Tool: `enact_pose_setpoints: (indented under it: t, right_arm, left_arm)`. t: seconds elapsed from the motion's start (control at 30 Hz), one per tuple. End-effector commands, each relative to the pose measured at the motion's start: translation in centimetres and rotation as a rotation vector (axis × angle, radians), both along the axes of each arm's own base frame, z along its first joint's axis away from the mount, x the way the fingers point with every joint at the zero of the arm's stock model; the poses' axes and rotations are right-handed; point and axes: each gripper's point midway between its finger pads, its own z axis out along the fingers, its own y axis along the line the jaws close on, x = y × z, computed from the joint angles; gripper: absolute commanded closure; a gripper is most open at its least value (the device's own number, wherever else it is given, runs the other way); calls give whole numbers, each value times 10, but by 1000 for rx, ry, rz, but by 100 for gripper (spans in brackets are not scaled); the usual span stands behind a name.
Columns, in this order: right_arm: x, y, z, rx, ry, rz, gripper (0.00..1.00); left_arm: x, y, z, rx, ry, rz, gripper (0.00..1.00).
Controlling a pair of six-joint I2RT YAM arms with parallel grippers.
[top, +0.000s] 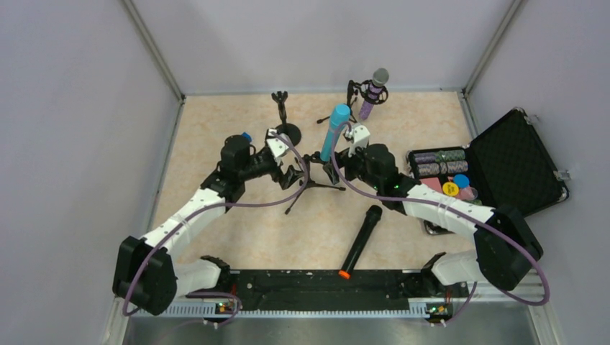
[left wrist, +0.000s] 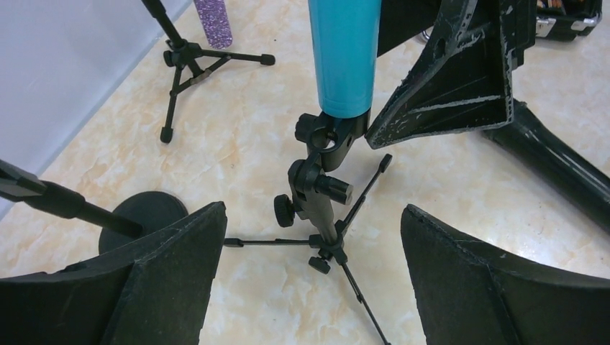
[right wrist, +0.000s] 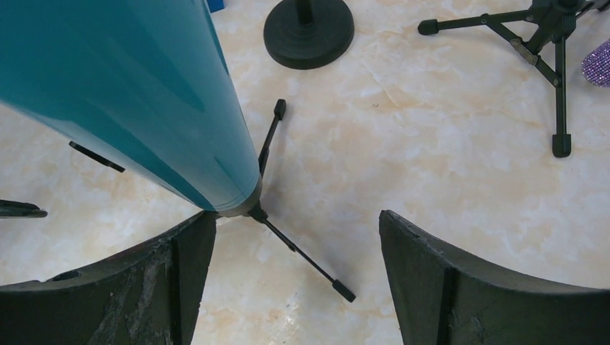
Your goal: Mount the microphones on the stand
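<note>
Next, my left gripper moves outward and toward the right in the top view onto the middle stand's swivel joint [top: 308, 159] [left wrist: 312, 181]. The reason is that the stand's stem shows between its open fingers.
The light blue microphone [top: 334, 133] stands tilted in the clip of the middle tripod stand [top: 314, 185]. My left gripper [top: 293, 176] is open just left of that stand, and the stand's stem [left wrist: 320, 208] shows between its fingers. My right gripper [top: 337, 169] is open on the stand's right; the blue microphone's [right wrist: 129, 86] lower end sits beside its left finger [right wrist: 180, 273], not between the two. The purple microphone [top: 372, 92] sits in the back tripod stand [top: 352, 93]. The black microphone [top: 361, 241] with an orange end lies flat on the table near the front.
A round-base stand [top: 288, 132] with an empty clip [top: 280, 97] is at the back left of the tripod. An open black case [top: 503, 165] of poker chips lies at the right. Walls enclose the table on three sides.
</note>
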Motion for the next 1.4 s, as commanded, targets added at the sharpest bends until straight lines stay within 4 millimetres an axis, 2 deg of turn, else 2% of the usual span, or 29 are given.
enact_pose_setpoints:
  t: [0.0, 0.4, 0.6, 0.8, 0.87, 0.93, 1.13, 1.23, 1.37]
  right_arm:
    - [6, -1, 16, 24, -20, -17, 18]
    - [-30, -2, 7, 112, 59, 82, 18]
    - [-38, -2, 4, 128, 79, 116, 18]
    - [-41, -1, 5, 132, 79, 139, 18]
    - [-41, 0, 4, 131, 78, 146, 18]
    - [-42, 1, 4, 131, 75, 153, 18]
    - [-45, 3, -1, 127, 75, 180, 19]
    - [-46, 4, -3, 122, 64, 194, 19]
    - [-47, 4, -4, 117, 39, 213, 19]
  left_arm:
    - [5, -8, 0, 8, -90, -103, 5]
    - [25, -28, -12, 30, -98, -234, 6]
    - [35, -32, -14, 26, -104, -235, 8]
    - [36, -37, -18, 27, -100, -279, 16]
    - [35, -39, -17, 26, -104, -297, 21]
    - [33, -40, -18, 33, -103, -316, 31]
    - [25, -40, -20, 49, -81, -357, 73]
    - [20, -40, -19, 45, -77, -378, 98]
    - [18, -41, -14, 25, -62, -377, 100]
